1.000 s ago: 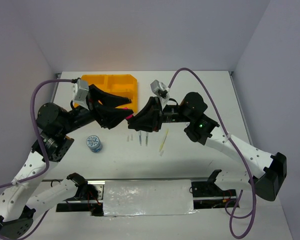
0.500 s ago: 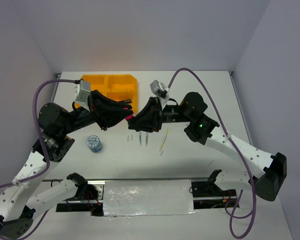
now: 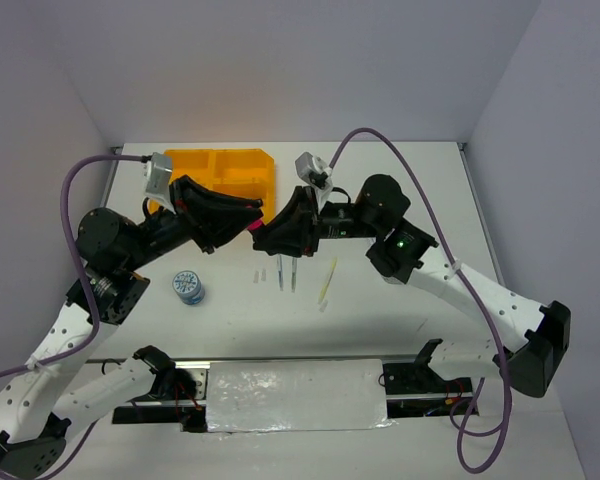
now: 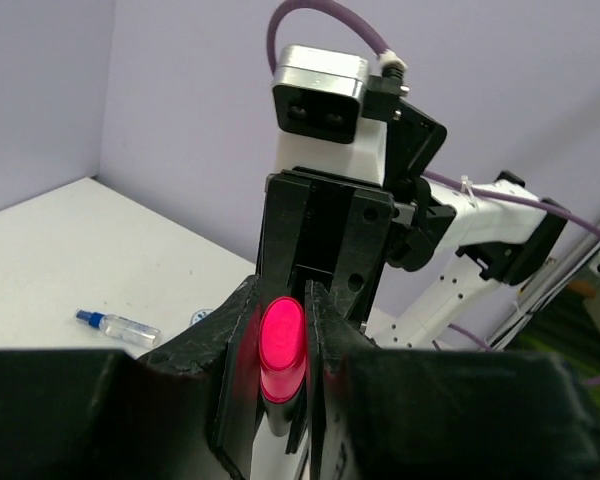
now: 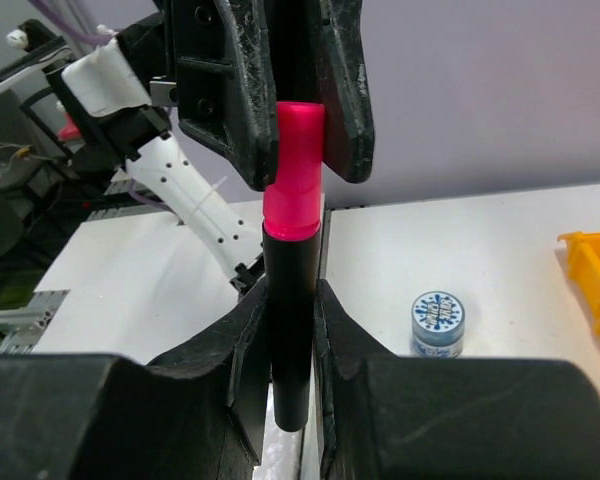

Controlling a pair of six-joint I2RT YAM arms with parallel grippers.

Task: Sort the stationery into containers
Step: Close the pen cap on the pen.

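Note:
The marker in my left gripper goes outward and down next for release in the tray's near section [image 3: 264, 197], which lies open below and outward.
A black marker with a pink cap [image 3: 252, 228] hangs in the air between both arms, just in front of the orange-yellow tray [image 3: 220, 165]. My left gripper [image 3: 246, 222] is shut on the pink cap [image 4: 281, 335]. My right gripper [image 3: 264, 237] is shut on the black body [image 5: 290, 330]. In the right wrist view the left fingers [image 5: 240, 90] clamp the cap above my right gripper [image 5: 290, 300]. In the left wrist view my left gripper [image 4: 280, 300] faces the right one. Two thin grey pens [image 3: 287, 273], a pale stick [image 3: 328, 282] and tiny squares [image 3: 261, 275] lie on the table below.
A round grey-blue tub [image 3: 188, 286] stands at the front left and also shows in the right wrist view [image 5: 439, 323]. A blue-capped clear bottle [image 4: 118, 324] lies on the table in the left wrist view. The tray's corner [image 5: 595, 270] shows at the right edge.
My left fingers have come together onto the pink cap. Both grippers and the marker have shifted slightly left and back toward the tray.

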